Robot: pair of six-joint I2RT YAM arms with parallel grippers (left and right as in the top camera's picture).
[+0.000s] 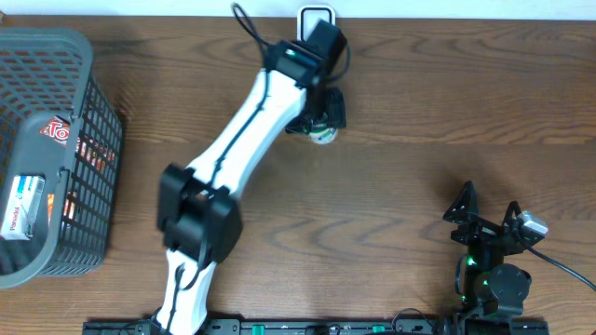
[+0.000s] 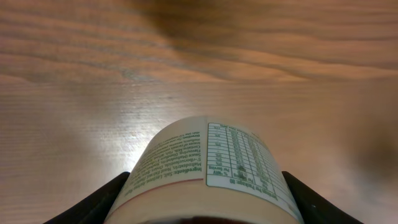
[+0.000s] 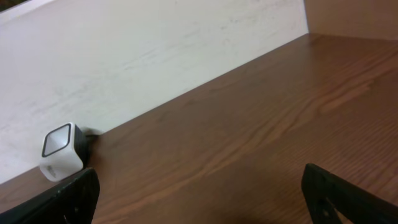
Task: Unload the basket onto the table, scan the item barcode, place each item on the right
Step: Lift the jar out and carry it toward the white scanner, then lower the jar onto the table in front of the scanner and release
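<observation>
My left gripper needs to pull back from the white scanner (image 1: pixel 317 17) and go down to let go of the container, because clear wood is below and back of the gripper.
The item is a round container (image 2: pixel 211 168) with a cream label printed in green text and a nutrition table. It fills the bottom of the left wrist view, with a black finger (image 2: pixel 102 202) tight on each side. My left gripper (image 1: pixel 322 110) is shut on it, well above the wood at the far middle of the table, and only the container's pale end (image 1: pixel 323 135) shows from above. The white scanner (image 1: pixel 317 17) stands just beyond, at the table's back edge, and it also shows in the right wrist view as a white scanner (image 3: pixel 62 151). My right gripper (image 1: pixel 486 219) rests open and empty at the near right.
A grey plastic basket (image 1: pixel 93 140) at the far left holds several packaged goods. A pale wall (image 3: pixel 155 50) runs along the back of the wooden table (image 1: pixel 438 112). The left arm stretches diagonally from the near edge to the scanner.
</observation>
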